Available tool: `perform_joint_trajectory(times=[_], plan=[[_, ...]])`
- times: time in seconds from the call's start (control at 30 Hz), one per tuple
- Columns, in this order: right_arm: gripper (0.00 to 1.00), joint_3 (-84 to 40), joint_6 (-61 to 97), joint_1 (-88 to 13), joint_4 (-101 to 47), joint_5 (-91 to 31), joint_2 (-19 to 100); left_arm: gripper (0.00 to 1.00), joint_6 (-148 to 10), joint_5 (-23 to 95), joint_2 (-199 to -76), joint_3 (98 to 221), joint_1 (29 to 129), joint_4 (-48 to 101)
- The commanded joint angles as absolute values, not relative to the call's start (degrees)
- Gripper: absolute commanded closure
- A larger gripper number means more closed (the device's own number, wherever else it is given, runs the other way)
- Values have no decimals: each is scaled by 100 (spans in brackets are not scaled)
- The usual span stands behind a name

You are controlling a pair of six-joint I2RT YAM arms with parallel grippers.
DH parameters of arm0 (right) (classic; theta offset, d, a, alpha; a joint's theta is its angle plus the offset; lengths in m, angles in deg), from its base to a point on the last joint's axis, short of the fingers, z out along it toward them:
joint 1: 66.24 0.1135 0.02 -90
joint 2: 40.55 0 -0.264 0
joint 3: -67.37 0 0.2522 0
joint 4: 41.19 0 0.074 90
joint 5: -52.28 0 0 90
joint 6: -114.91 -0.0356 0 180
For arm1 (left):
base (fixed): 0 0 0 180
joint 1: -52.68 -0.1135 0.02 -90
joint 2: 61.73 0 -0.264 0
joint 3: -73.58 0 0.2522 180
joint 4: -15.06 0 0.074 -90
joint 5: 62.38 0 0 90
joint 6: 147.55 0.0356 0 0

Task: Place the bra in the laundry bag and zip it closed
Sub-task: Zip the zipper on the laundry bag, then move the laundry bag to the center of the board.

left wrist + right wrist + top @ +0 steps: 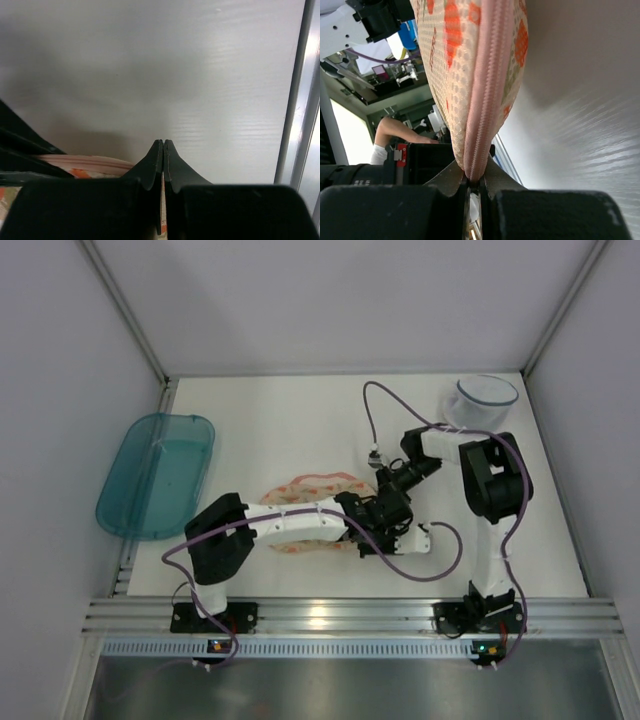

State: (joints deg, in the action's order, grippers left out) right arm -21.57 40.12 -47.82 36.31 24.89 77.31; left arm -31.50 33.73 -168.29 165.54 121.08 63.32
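Observation:
The right gripper carries the bag's pink edging outward next and releases it on bare tabletop (396, 426) beside the tub, an empty part of the tabletop outward of the gripper.
The laundry bag (310, 485) lies mid-table, cream-peach with orange print and pink edging, mostly under my left arm. My right gripper (383, 508) comes in from the right to the bag's right end. In the right wrist view it (476, 177) is shut on the pink zip edging (490, 75), and the bag (450, 60) stretches away from the fingertips. My left gripper (368, 538) is low over the same end of the bag. Its fingers (163, 142) are pressed together, with a thin strip of the bag's printed fabric (80, 165) in the slit between them. The bra is hidden.
A teal plastic bin (157, 475) hangs over the table's left edge. A translucent round tub (480, 400) stands at the back right. Purple cables loop round both arms near the bag. An aluminium rail (350, 615) runs along the near edge.

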Motion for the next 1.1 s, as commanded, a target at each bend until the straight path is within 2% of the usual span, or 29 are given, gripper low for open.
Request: perform_joint_trajectory(times=[0.0, 0.27, 0.5, 0.53, 0.57, 0.67, 0.73, 0.77, 0.93, 1.07], plan=[[100, -2654, 4346, -4875, 3805, 2416, 7986, 100, -2898, 3790, -16439, 16093, 12466, 6547], [100, -2761, 4715, -4936, 4042, 2099, 8153, 100, -2705, 3500, -16342, 15362, 12669, 6767], [100, -2515, 4619, -4963, 3823, 2055, 8030, 98, -2669, 3228, -16202, 15449, 12669, 6846], [100, -2445, 4584, -4954, 3779, 2107, 7952, 87, -2678, 3184, -16158, 15502, 12669, 6837], [100, -2409, 4505, -4971, 3726, 2125, 7899, 81, -2739, 3166, -16018, 15589, 12669, 6837], [100, -2260, 4277, -5068, 3410, 2116, 7714, 64, -2897, 3263, -15684, 15782, 12607, 6863], [100, -2102, 4162, -5156, 3165, 2081, 7573, 61, -3003, 3552, -15578, 15958, 12450, 7056], [100, -2014, 3987, -5261, 3059, 2064, 7512, 51, -3117, 3657, -15482, 16116, 12353, 7161], [100, -751, 2687, -5875, 1382, 1968, 6740, 44, -3451, 4211, -15218, 16705, 11073, 7233], [100, -319, 1618, -6402, 145, 1643, 6352, 37, -3741, 4352, -15015, 17189, 10156, 7233]])
